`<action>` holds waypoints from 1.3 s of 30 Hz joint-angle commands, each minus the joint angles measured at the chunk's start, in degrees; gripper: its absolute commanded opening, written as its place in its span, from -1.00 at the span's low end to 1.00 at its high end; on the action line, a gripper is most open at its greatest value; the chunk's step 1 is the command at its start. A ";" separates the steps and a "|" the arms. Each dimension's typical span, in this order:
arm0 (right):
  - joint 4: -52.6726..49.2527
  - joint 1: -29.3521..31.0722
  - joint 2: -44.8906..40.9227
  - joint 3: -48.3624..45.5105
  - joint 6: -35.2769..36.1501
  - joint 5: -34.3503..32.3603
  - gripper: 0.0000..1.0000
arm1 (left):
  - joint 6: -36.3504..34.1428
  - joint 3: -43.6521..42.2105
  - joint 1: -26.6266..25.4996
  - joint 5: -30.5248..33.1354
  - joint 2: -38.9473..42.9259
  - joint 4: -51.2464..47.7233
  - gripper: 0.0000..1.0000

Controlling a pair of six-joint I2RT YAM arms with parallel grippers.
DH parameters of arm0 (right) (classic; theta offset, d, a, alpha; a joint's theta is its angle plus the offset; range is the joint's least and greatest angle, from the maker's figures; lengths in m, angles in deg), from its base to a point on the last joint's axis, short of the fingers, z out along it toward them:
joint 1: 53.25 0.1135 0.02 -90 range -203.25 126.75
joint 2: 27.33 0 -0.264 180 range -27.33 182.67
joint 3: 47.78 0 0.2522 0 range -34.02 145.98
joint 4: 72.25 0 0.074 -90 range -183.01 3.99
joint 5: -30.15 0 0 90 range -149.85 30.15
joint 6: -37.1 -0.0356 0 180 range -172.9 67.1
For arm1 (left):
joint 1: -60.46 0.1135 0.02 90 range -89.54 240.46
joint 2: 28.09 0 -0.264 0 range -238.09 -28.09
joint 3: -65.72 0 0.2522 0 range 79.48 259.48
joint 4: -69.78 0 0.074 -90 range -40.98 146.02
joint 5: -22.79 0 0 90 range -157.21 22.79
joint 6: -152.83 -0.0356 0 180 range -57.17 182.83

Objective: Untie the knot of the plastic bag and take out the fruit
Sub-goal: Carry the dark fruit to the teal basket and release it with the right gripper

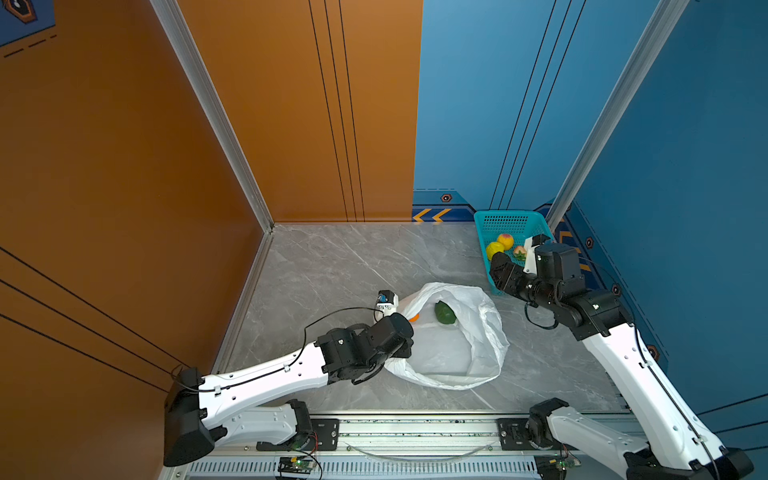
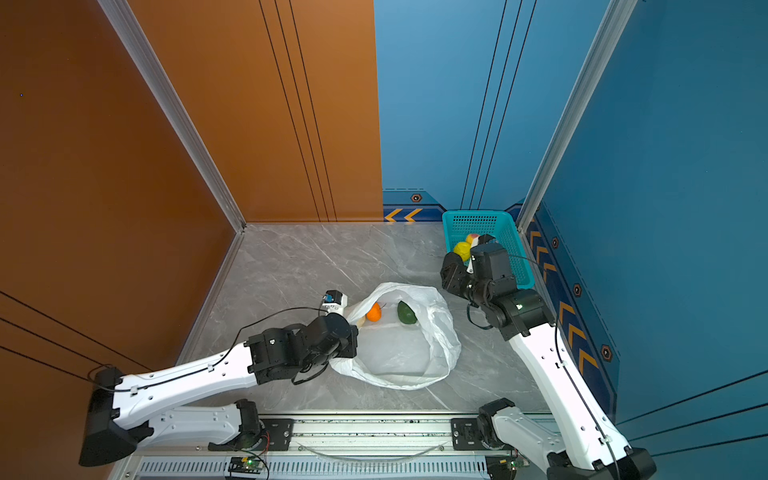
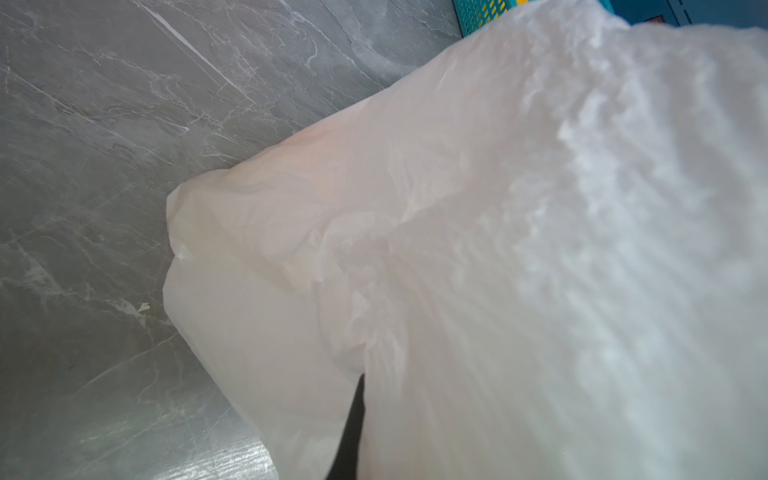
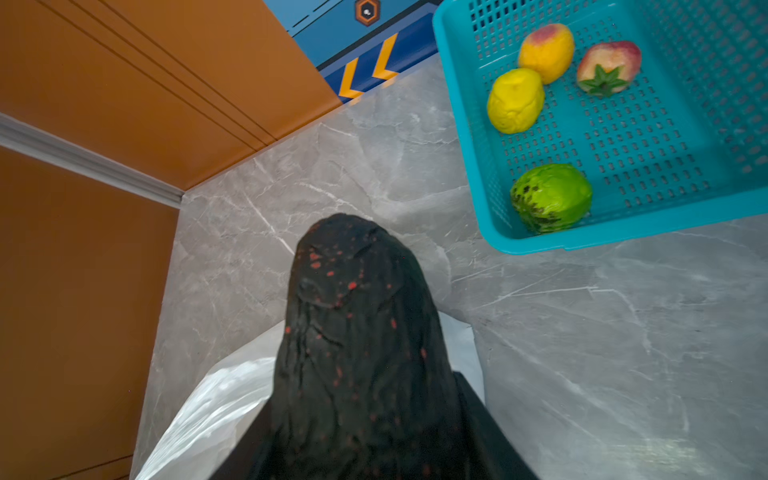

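Note:
The robot's right gripper should next move outward over the gap amid the fruits, go down and release the black avocado-like fruit, since the bare bottom of the basket lies there, below and outward.
The white plastic bag lies on the grey table with its mouth gaping; no knot shows. Inside it lie a dark green fruit and an orange fruit. My left gripper is shut on the bag's near-left edge, and plastic fills the left wrist view. My right gripper is shut on a black avocado-like fruit. It hangs above the table between the bag and the basket's near corner.
A teal basket stands in the back right corner. It holds a yellow fruit, a peach-coloured one, a red-pink one and a bright green one. Orange and blue walls enclose the table.

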 commanded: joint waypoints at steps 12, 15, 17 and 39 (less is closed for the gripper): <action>17.49 -17.43 26.12 2.02 7.26 3.77 -0.15 | 0.16 0.54 0.31 1.05 0.43 -0.73 -1.00; 18.64 -19.32 33.77 5.24 7.93 4.04 -0.15 | 0.24 0.28 0.21 1.13 0.80 -0.69 -1.00; 19.05 -20.32 38.23 7.61 8.18 4.43 -0.15 | 0.25 0.17 0.20 1.25 1.04 -0.72 -1.00; 14.62 -20.90 39.51 11.34 8.29 4.41 0.38 | 0.52 0.05 -0.02 1.64 1.42 -0.69 -1.00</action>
